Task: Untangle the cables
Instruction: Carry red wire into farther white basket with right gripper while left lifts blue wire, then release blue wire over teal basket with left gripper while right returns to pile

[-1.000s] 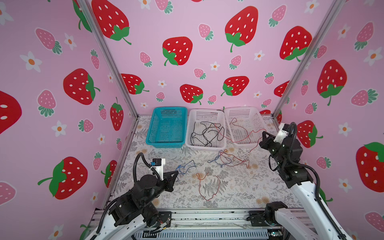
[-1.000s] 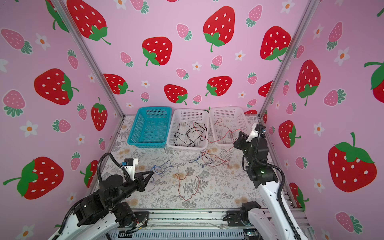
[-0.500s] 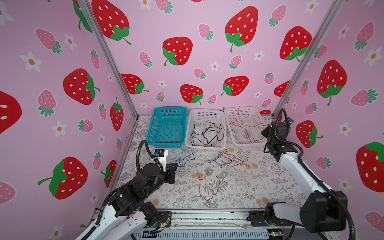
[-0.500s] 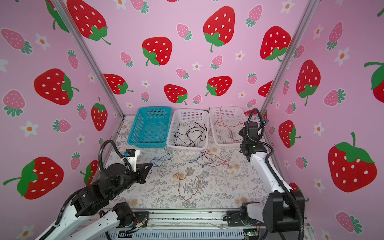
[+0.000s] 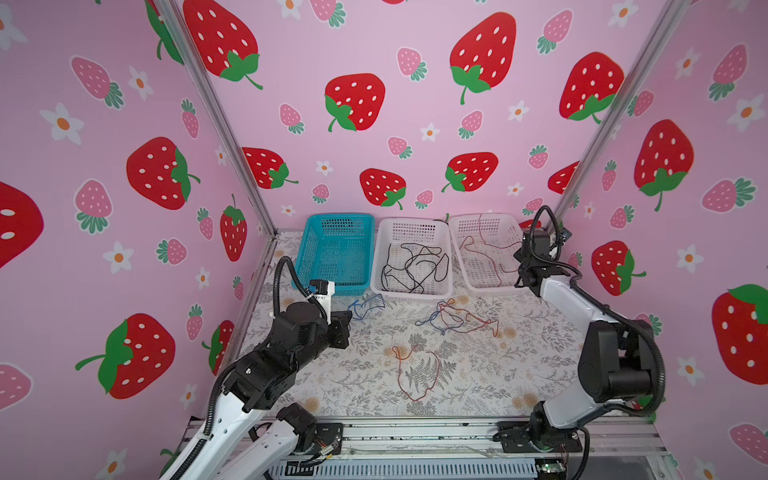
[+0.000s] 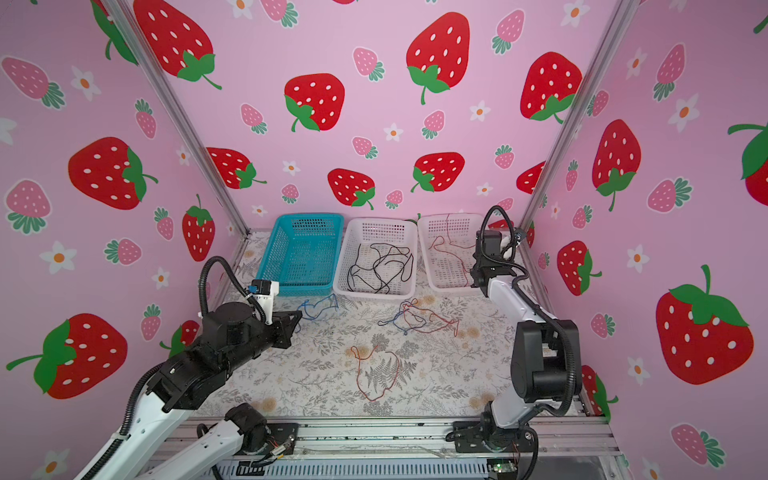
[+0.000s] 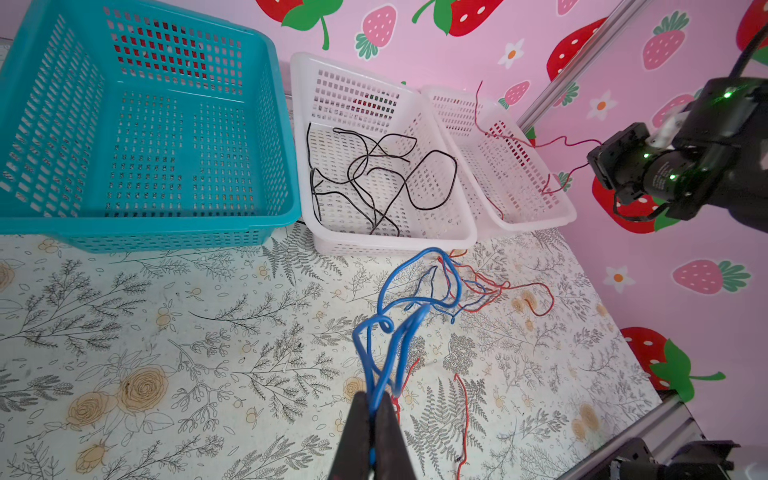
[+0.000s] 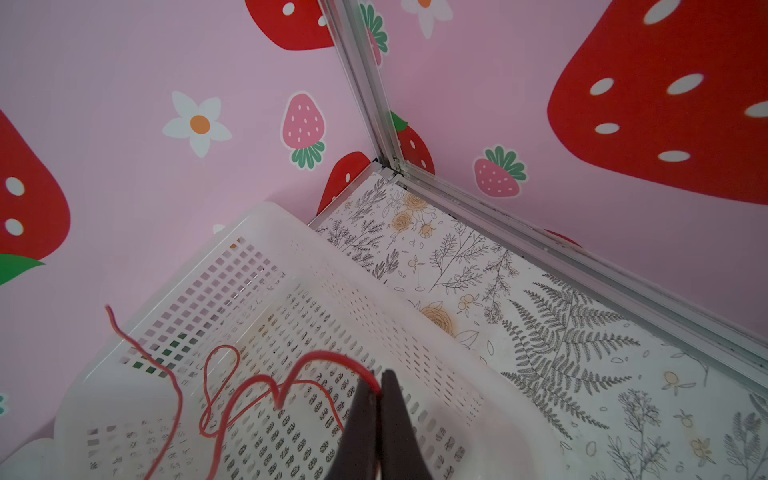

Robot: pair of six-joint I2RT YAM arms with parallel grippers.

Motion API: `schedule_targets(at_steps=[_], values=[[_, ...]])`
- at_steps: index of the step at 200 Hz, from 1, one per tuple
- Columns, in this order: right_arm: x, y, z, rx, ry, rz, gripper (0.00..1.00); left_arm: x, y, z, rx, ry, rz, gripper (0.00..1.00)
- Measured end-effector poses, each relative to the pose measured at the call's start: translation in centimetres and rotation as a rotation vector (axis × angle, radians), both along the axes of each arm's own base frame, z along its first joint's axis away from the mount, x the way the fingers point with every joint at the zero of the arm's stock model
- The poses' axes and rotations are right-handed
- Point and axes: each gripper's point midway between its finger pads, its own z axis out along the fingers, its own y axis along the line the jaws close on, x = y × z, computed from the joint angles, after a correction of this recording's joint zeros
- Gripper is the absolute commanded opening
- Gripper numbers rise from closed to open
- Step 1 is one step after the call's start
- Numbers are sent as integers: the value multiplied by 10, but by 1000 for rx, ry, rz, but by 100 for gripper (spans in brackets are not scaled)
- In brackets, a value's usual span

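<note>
The red cable's slack already lies over the bottom of the end white basket, so my right gripper will next move away from the side of that basket and over its bottom to release the cable.
My left gripper [image 5: 347,318] [image 7: 376,397] is shut on a looped blue cable [image 5: 367,303] [image 7: 390,332] that hangs just in front of the blue basket [image 5: 338,217]. My right gripper [image 5: 519,269] [image 8: 379,377] is shut on a red cable [image 8: 266,380] that trails into the right white basket [image 5: 482,217] [image 8: 266,216]. A tangle of blue and red cables [image 5: 453,319] [image 6: 415,319] lies mid-table. One loose red cable [image 5: 415,370] lies nearer the front. Several black cables [image 5: 415,266] rest in the middle white basket [image 5: 411,223].
The three baskets stand in a row against the back wall. The blue basket [image 7: 274,124] holds nothing that I can see. Pink walls and metal frame posts [image 5: 245,153] close the table on three sides. A metal rail [image 5: 415,432] runs along the front edge.
The right arm has lowered and stretched out to the back right basket, carrying the red cable with it. The left gripper has moved a little toward the blue basket with the blue cable.
</note>
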Motion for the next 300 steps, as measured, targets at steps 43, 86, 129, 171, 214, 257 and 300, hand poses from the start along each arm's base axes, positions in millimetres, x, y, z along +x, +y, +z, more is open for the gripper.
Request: schedule_targets(at_steps=[43, 86, 129, 171, 214, 257, 300], values=[[10, 6, -40, 4, 83, 21, 1, 11, 4, 5, -10, 16, 9, 0], [15, 11, -48, 16, 100, 46, 15, 18, 8, 8, -22, 27, 11, 0], [20, 15, -41, 32, 75, 69, 29, 22, 8, 9, -37, 43, 4, 0], [23, 21, -40, 52, 68, 99, 42, 29, 10, 12, -44, 53, 9, 0], [17, 38, -10, 113, -2, 199, 60, 49, 17, 17, -44, 68, 41, 0], [-19, 70, 30, 144, -105, 329, 67, 88, 29, 16, -53, 103, 94, 0], [-76, 113, 23, 144, -113, 509, 67, 143, 56, 14, -53, 134, 181, 0]])
